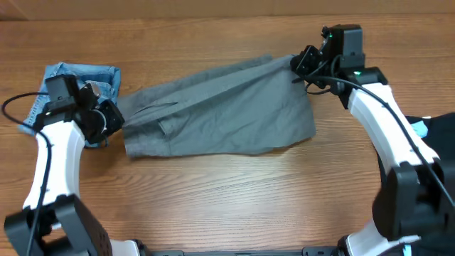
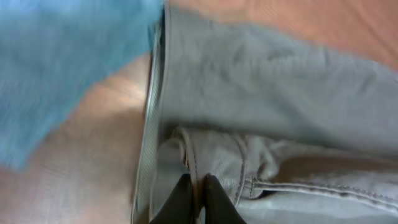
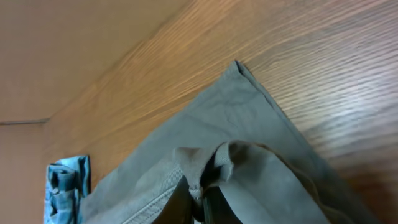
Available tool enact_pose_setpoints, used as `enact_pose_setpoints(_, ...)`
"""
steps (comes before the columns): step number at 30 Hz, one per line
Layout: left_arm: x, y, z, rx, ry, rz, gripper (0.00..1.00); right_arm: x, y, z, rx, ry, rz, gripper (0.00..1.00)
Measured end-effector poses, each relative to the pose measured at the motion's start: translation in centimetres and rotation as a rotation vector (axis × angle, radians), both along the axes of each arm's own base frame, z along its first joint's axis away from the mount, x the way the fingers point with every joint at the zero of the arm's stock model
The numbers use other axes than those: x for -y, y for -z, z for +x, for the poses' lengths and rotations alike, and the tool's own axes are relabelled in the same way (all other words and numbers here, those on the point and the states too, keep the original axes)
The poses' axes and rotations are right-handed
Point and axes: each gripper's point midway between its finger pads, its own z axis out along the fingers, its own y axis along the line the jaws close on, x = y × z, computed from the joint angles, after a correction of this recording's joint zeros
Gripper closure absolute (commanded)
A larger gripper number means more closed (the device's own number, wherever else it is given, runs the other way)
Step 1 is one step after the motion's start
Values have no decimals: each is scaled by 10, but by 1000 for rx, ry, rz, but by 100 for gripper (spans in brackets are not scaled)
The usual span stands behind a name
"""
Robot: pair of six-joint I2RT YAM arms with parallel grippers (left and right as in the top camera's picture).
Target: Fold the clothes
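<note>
My right gripper holds the pinched fold of the shorts and next needs to move a little outward toward the lower layer's far edge [image 1: 270, 59] [image 3: 234, 76] and let the fold go, because that edge still shows beyond the fold.
The clothes, a pair of plain grey shorts [image 1: 220, 107], lie spread across the middle of the wooden table. My left gripper [image 1: 112, 121] is at their left end, shut on a seam of the grey cloth [image 2: 249, 112] beside the paler waistband [image 2: 148, 155]; its black fingertips [image 2: 181, 198] pinch that seam. My right gripper [image 1: 302, 64] is at the far right corner, lifted a little, shut on a bunched fold of the grey shorts [image 3: 249, 155]. The pinched cloth hangs from the right gripper [image 3: 200, 202].
Small blue denim shorts [image 1: 82, 78] lie folded at the far left, right behind my left arm, and show again as denim shorts [image 3: 62, 186] in the right wrist view. A light-blue and black garment [image 1: 426, 128] lies at the right edge. Bare table [image 1: 234, 192] stretches in front.
</note>
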Motion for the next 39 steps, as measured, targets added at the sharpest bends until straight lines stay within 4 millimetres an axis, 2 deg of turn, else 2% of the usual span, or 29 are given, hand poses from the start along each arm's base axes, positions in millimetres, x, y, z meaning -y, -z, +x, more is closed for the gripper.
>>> enact_pose_setpoints(4,-10,2,18,43,-26,67,89,-4,16,14,13,-10,12,92)
enact_pose_setpoints(5,-14,2,20,52,-34,83,83,-5,18,17,20,-13,17,92)
enact_pose_setpoints(7,-20,1,24,65,-51,111,82,-6,20,20,28,-15,20,89)
enact_pose_setpoints(8,-25,0,26,69,-62,135,81,-5,19,22,37,-11,17,82)
enact_pose_setpoints(10,-33,0,27,72,-82,162,81,1,18,25,49,2,7,52)
enact_pose_setpoints(11,-35,0,26,69,-88,174,80,4,16,28,57,14,10,28)
enact_pose_setpoints(13,-39,0,25,62,-100,194,79,9,15,30,64,27,5,21)
enact_pose_setpoints(15,-41,1,25,60,-104,202,73,11,16,30,62,29,1,18)
enact_pose_setpoints(19,-40,4,19,34,-108,197,53,11,25,21,7,25,-2,18)
enact_pose_setpoints(21,-39,5,17,22,-104,191,46,11,36,9,-56,9,-14,18)
enact_pose_setpoints(25,-29,5,19,37,-78,142,40,11,58,-24,-202,-45,-49,20)
enact_pose_setpoints(27,-26,6,22,43,-65,123,39,11,67,-40,-267,-73,-65,24)
enact_pose_setpoints(29,-24,11,28,55,-56,108,45,12,75,-60,-344,-114,-86,33)
enact_pose_setpoints(32,-22,18,50,119,-31,77,48,10,81,-81,-411,-181,-95,42)
enact_pose_setpoints(35,-18,29,75,195,3,37,47,6,81,-88,-424,-219,-83,44)
enact_pose_setpoints(39,-14,38,97,269,38,3,46,0,79,-93,-427,-258,-60,43)
